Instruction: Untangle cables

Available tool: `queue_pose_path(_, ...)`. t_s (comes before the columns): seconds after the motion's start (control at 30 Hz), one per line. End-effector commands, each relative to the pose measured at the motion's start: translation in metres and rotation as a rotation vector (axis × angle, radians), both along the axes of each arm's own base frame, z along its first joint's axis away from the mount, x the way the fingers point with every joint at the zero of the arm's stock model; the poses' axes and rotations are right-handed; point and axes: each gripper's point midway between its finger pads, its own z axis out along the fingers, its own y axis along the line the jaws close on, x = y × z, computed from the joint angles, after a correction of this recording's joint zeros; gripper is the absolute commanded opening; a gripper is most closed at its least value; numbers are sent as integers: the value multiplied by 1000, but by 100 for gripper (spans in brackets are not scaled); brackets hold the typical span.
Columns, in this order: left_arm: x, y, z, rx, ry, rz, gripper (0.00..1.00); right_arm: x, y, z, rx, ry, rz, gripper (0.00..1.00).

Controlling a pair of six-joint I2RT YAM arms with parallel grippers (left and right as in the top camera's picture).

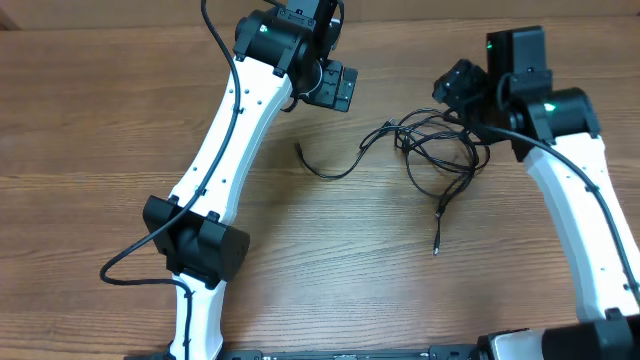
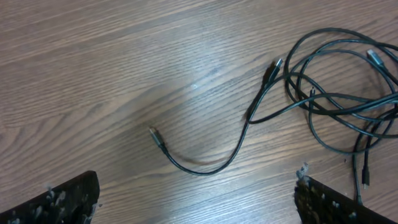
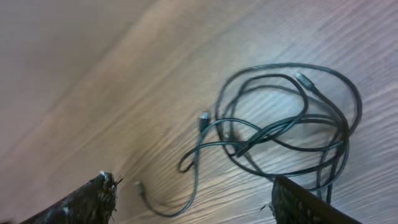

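Next, my open right gripper moves down toward the right in the wrist view, astride the tangle's inner loop (image 3: 305, 102), which lies apart from and below it.
The cables (image 1: 432, 140) lie in a loose black tangle on the wooden table, right of centre. One strand (image 1: 330, 172) curves out to the left and ends in a small plug. Another strand runs toward the front, its plug end (image 1: 437, 245) lying free. My left gripper (image 1: 335, 88) hangs open behind the left strand; its wrist view shows that strand (image 2: 199, 171) on the table beyond its fingers (image 2: 62, 202), nothing between them. My right gripper (image 1: 458, 85) stands open just behind the tangle. The tangle (image 3: 286, 124) lies beyond its fingertips (image 3: 93, 199), apart from them.
Bare wood grain surrounds the cables on all sides. The white left arm (image 1: 220, 150) slants across the left half of the table and the right arm (image 1: 585, 220) runs along the right edge.
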Motion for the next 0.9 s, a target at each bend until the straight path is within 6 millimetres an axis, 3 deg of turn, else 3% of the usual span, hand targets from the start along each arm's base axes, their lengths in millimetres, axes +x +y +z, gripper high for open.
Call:
queue_pose_path(0.0,-5,-2,-11,7,40,-29,100,8,-13,-36,-73,64,-47,77)
queue_pose_path(0.1,-9,0,-13,16,60,-29,100,12,-31,-64,-161,130,-97,70)
queue_pose_path(0.17,-12,2,-15,23,74,-29,100,11,-43,-83,-189,190,-124,49)
queue_pose_path(0.2,-14,2,-15,26,78,-31,100,9,-49,-91,-188,218,-141,45)
queue_pose_path(0.3,-16,3,-16,32,86,-37,100,-1,-64,-112,-121,314,-254,42)
queue_pose_path(0.37,-15,3,-16,35,83,-47,100,-5,-68,-117,-48,346,-309,33)
queue_pose_path(0.53,-15,2,-19,35,84,-50,100,-3,-66,-117,115,362,-361,33)
queue_pose_path(0.87,-17,4,-25,44,102,-50,100,5,-63,-117,196,342,-435,36)
